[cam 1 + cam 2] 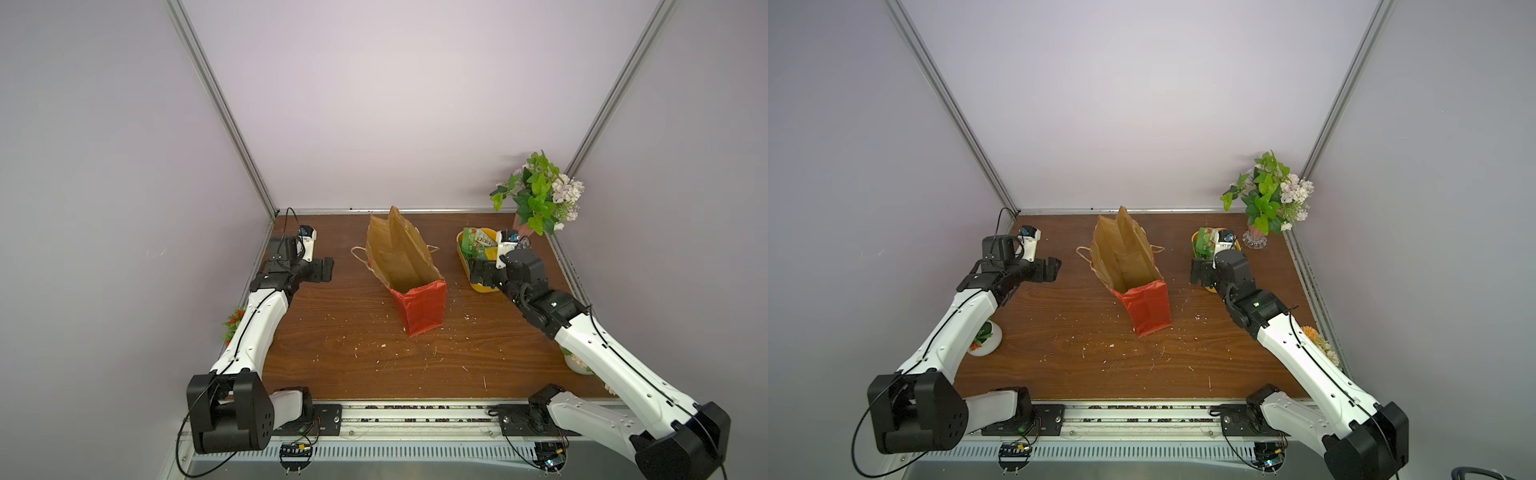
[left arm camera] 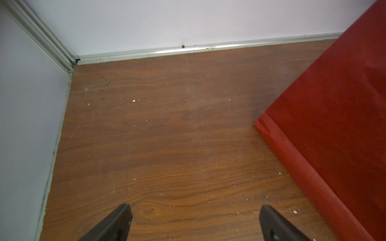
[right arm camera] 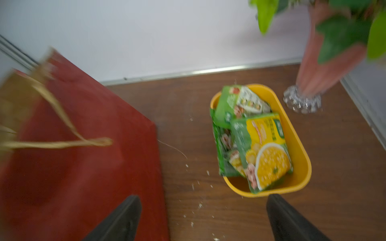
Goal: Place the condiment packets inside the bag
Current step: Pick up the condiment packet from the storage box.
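Observation:
The robot's right gripper should go down and outward onto the yellow packet's edge that faces the bag, because the packet lies uncovered on top of the pile, below and outward of the gripper.
The red bag (image 1: 419, 309) (image 1: 1148, 309) stands mid-table with its mouth open upward and its brown inside showing; cord handles hang off both sides. Several green and yellow condiment packets (image 1: 478, 243) (image 1: 1205, 243) (image 3: 261, 150) lie piled in a yellow tub (image 1: 484, 286) (image 3: 299, 146) to the bag's right. My right gripper (image 1: 478, 272) (image 1: 1198, 272) (image 3: 203, 198) hangs open and empty over the table between the bag (image 3: 83, 146) and the tub's near end. My left gripper (image 1: 326, 270) (image 1: 1052, 269) (image 2: 194, 208) is open and empty, left of the bag (image 2: 334, 125).
A vase of artificial flowers (image 1: 536, 195) (image 3: 302, 100) stands in the back right corner, close to the right of the tub's far end. Small plant pots sit at the table's left edge (image 1: 984, 338) and right edge (image 1: 577, 361). White crumbs are scattered over the wooden table (image 1: 353, 353). Walls enclose three sides.

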Robot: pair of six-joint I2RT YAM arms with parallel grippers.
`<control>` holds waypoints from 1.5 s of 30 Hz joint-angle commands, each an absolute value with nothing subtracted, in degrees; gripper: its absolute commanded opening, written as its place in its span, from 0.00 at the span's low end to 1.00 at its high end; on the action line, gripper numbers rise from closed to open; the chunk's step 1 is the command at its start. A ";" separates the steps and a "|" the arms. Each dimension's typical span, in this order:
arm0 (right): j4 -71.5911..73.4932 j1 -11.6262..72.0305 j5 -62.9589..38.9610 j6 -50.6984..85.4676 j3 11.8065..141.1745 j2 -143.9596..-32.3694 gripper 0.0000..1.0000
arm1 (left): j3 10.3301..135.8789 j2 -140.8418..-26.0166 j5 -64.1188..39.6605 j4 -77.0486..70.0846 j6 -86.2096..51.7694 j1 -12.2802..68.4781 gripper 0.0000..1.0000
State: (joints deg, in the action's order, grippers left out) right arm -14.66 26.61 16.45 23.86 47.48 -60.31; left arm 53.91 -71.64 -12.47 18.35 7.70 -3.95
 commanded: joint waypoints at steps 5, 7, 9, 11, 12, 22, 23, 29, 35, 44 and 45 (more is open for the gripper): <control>-7.11 25.45 17.54 27.64 37.20 -57.18 0.95 | 47.14 -71.37 -15.92 8.63 7.26 -4.52 0.98; -6.47 25.02 22.27 26.82 38.39 -57.74 0.95 | 43.73 -71.63 -16.71 4.88 6.74 -4.63 0.99; -5.28 24.59 24.35 26.16 39.93 -60.54 0.95 | 40.94 -72.14 -17.40 1.83 6.00 -4.73 0.99; -4.27 24.44 25.57 25.22 42.09 -63.84 0.94 | 38.06 -72.53 -18.18 -1.62 5.03 -4.88 0.99; -3.81 24.43 26.16 24.65 43.35 -66.03 0.94 | 36.82 -72.75 -18.46 -3.29 4.42 -4.85 0.99; -2.16 21.97 28.33 20.22 56.19 -81.80 0.82 | 29.09 -75.19 -22.43 -15.98 1.89 -7.23 0.99; -1.90 21.87 28.23 19.95 57.14 -83.27 0.82 | 29.09 -75.35 -23.70 -16.60 1.52 -8.40 0.98; -2.00 21.13 29.01 18.82 62.34 -91.46 0.78 | 28.51 -76.64 -26.38 -18.15 0.99 -11.43 0.98; -2.18 20.29 31.14 18.30 64.81 -96.31 0.70 | 28.52 -77.72 -26.37 -18.14 1.21 -11.43 0.98; -0.07 19.02 32.98 18.37 63.37 -96.07 0.46 | 27.29 -76.38 -26.61 -18.90 1.97 -11.40 0.99; -0.01 18.96 33.25 18.39 63.27 -95.59 0.43 | 27.33 -76.44 -26.74 -18.90 2.06 -11.37 0.99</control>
